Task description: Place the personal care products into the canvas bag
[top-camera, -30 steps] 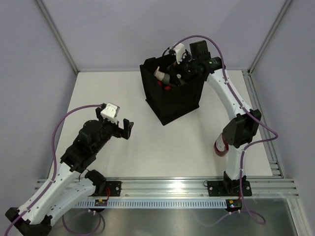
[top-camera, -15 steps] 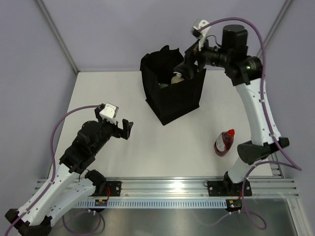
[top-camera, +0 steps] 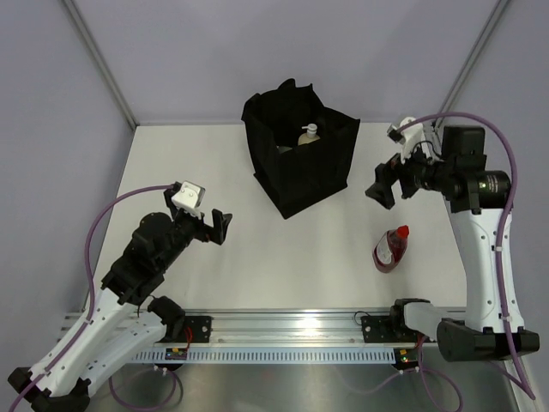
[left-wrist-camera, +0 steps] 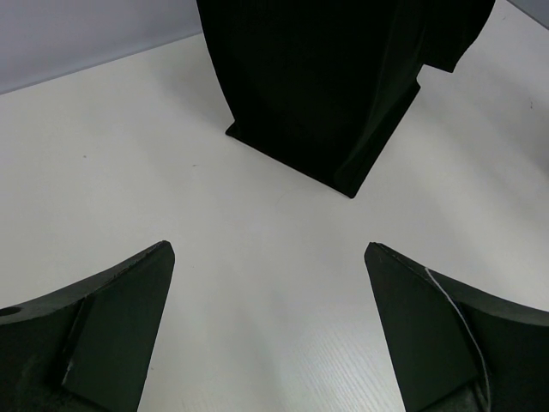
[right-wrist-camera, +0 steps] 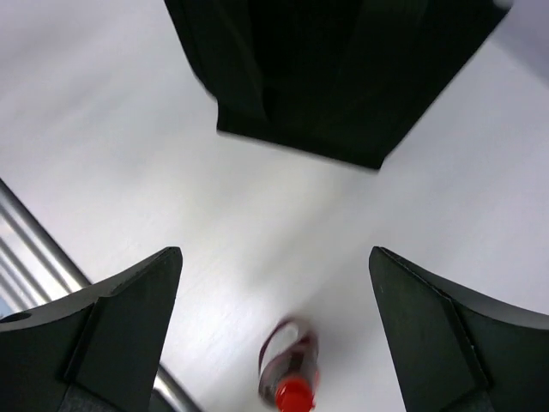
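I should next lower my right gripper and pull it back onto the part of the bottle under the red cap, because the bottle stands below it and closer to my base.
The black canvas bag stands at the back middle of the table, with a cream pump bottle showing inside its mouth. It also fills the top of the left wrist view as the bag and of the right wrist view as the bag. One dark red bottle with a red cap stands on the table at the right, seen blurred below my right gripper as the bottle. My right gripper hangs open and empty between bag and bottle. My left gripper rests open and empty at the left.
A metal rail runs along the table's near edge under both arm bases, and shows at the lower left of the right wrist view as the rail. Grey walls close in the back and sides.
My right arm has risen out of the bag and swung right and toward the front, open, leaving bottles inside. The left arm has not moved.
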